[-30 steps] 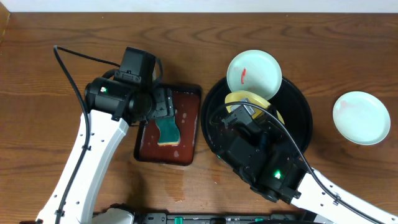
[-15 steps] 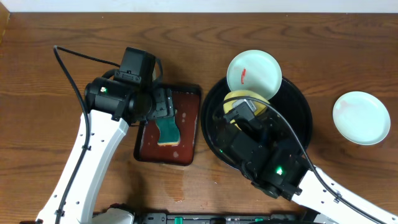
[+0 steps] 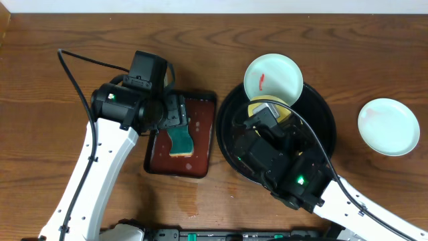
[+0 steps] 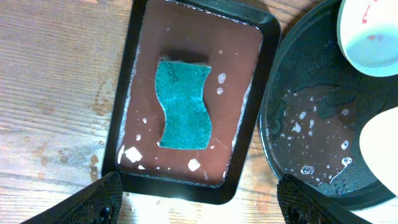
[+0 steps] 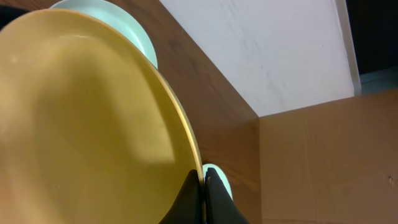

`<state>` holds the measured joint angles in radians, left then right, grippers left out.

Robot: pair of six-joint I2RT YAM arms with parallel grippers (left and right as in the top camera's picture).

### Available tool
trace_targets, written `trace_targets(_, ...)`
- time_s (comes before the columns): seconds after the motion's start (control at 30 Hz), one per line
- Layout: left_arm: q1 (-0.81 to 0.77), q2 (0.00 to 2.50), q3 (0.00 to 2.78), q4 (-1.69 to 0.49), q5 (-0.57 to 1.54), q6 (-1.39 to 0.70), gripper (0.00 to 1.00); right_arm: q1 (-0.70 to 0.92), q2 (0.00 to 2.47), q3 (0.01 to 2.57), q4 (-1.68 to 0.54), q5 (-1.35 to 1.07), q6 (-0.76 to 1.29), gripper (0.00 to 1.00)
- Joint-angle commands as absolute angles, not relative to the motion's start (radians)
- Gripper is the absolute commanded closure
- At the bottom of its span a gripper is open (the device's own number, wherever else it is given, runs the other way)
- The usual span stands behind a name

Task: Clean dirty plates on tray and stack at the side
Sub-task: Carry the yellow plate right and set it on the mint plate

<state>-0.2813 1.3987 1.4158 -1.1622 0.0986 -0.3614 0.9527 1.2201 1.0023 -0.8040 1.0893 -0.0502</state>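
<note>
The second pale plate already lies beside the tray, so my right gripper goes toward the right in the overhead view and down over it next.
The black round tray sits right of centre. A pale plate with a red smear rests on its far rim and shows in the left wrist view. My right gripper is shut on the rim of the yellow plate, held tilted over the tray; overhead the plate is mostly hidden by the arm. A second pale plate lies on the bare wood at the right. My left gripper is open and empty above the red-brown tray.
A rectangular red-brown tray holds sudsy water and a green sponge. The black tray's floor is wet with bubbles. The left arm stands left of the small tray.
My right arm has shifted slightly toward the far side of the black tray with the yellow plate, covering more of it. The left arm has not moved.
</note>
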Motion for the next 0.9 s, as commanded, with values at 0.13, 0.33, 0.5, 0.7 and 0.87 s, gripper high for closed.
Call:
trace_targets(0.13,-0.275,1.401,1.420,-1.165,0.089,-0.352,0.20,0.937,1.223,1.017,-0.802,1.118,-0.019,0.99)
trace_targets(0.33,-0.275,1.401,1.420,-1.165,0.089,-0.352,0.20,0.932,1.223,1.017,-0.801,1.117,0.020,0.99)
trace_targets(0.5,-0.275,1.401,1.420,-1.165,0.089,-0.352,0.20,0.835,1.223,1.017,-0.800,0.985,0.170,0.99)
trace_targets(0.7,-0.275,1.401,1.420,-1.165,0.089,-0.352,0.20,0.440,1.221,1.018,-0.788,0.459,0.313,0.99)
trace_targets(0.87,-0.275,1.401,1.420,-1.165,0.089,-0.352,0.20,0.033,1.221,1.018,-0.772,0.010,0.306,0.99)
